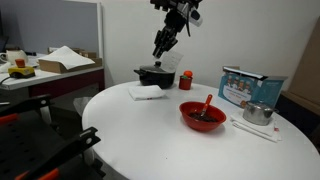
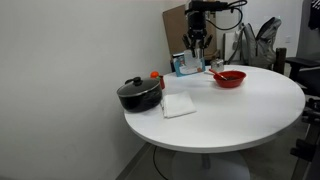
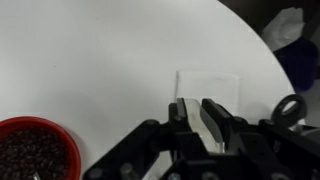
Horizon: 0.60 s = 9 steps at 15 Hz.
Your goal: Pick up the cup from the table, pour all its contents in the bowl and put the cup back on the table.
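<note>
I need to lower the clear cup with my gripper onto the white table between the napkin and the red bowl [image 1: 203,116], since the table is empty there.
My gripper [image 1: 162,47] hangs high above the round white table [image 1: 150,130], over the area between the black pot and the red bowl [image 1: 203,116]. It also shows in the other exterior view [image 2: 197,52]. Its fingers are shut on a pale see-through thing, the clear cup [image 3: 194,118], seen as a narrow strip between the jaws in the wrist view. I cannot make out dark contents in the cup. The red bowl [image 3: 36,152] lies at the lower left of the wrist view with dark grains inside. A red spoon handle [image 1: 207,102] sticks out of it.
A black lidded pot [image 1: 152,75] and a white folded napkin [image 1: 147,92] lie below the gripper. A small red cup [image 1: 185,80], a silver vessel [image 1: 258,113] and a blue box [image 1: 247,88] stand on the far side. A cluttered desk [image 1: 45,68] stands beside the table.
</note>
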Motion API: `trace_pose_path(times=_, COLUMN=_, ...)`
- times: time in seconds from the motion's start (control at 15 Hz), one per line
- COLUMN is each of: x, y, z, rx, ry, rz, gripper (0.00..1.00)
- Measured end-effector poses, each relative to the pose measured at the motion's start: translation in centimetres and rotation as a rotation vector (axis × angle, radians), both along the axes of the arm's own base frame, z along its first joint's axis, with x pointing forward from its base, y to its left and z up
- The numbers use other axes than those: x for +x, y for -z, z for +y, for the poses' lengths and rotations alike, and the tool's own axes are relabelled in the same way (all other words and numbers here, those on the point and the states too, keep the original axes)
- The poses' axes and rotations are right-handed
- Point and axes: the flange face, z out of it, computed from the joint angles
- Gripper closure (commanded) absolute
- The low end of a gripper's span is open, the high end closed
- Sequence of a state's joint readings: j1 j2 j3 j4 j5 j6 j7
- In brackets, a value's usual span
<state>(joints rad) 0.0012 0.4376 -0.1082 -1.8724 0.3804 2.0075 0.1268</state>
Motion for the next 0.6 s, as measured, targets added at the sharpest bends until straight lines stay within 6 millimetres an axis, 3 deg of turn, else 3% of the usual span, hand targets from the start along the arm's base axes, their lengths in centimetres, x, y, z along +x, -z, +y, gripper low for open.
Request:
trace_pose_path(times=0.33, x=-3.1, y=8.4, z=0.5, rx=-0.223, ry=-0.175, rz=0.109, gripper=0.94)
trace_pose_path(times=0.6, x=-4.6, y=13.7, z=1.7, rx=-0.401, ry=-0.286, rz=0.042, gripper=0.94)
